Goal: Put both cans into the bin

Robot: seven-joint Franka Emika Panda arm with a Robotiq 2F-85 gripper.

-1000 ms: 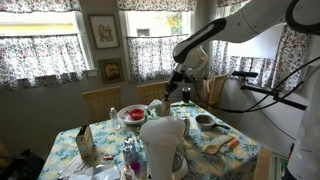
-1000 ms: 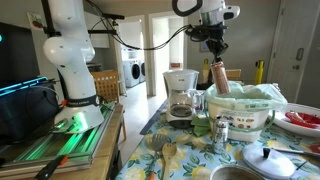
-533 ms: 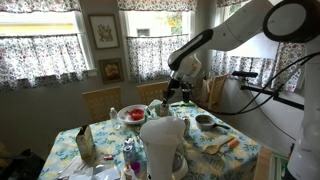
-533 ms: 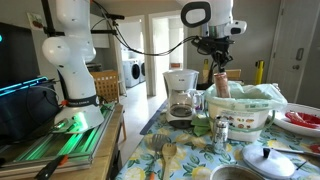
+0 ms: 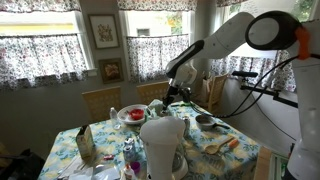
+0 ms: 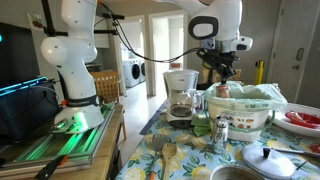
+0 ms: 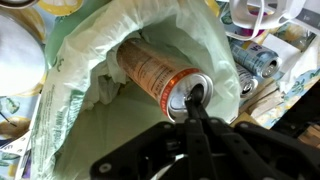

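The can is hanging inside the liner, so my gripper needs to go down a little next toward the bin's open bag (image 6: pixel 230 97) (image 7: pixel 122 120), which is right below it, and let go of the can's top rim.
My gripper (image 7: pixel 193 100) is shut on the top rim of an orange-and-white can (image 7: pixel 150 70). The can lies tilted inside the bin (image 7: pixel 90 130), which is lined with a pale green bag. In an exterior view the gripper (image 6: pixel 222 82) is just above the bin (image 6: pixel 250 100), and only the can's top (image 6: pixel 221 91) shows over the rim. In an exterior view the gripper (image 5: pixel 170 95) hangs low over the far side of the table. A second, silvery can (image 7: pixel 255 60) lies on the tablecloth outside the bin.
A coffee maker (image 6: pixel 181 95) stands beside the bin. A tall white vessel (image 5: pixel 163 145) fills the foreground. A red bowl (image 5: pixel 133 114), a small silvery saucepan (image 5: pixel 205 121) and a wooden spoon (image 5: pixel 220 145) are on the floral tablecloth. A pot lid (image 6: pixel 268 160) lies near.
The gripper has moved down with the orange can. The can has gone from hanging above the bin to lying mostly inside it.
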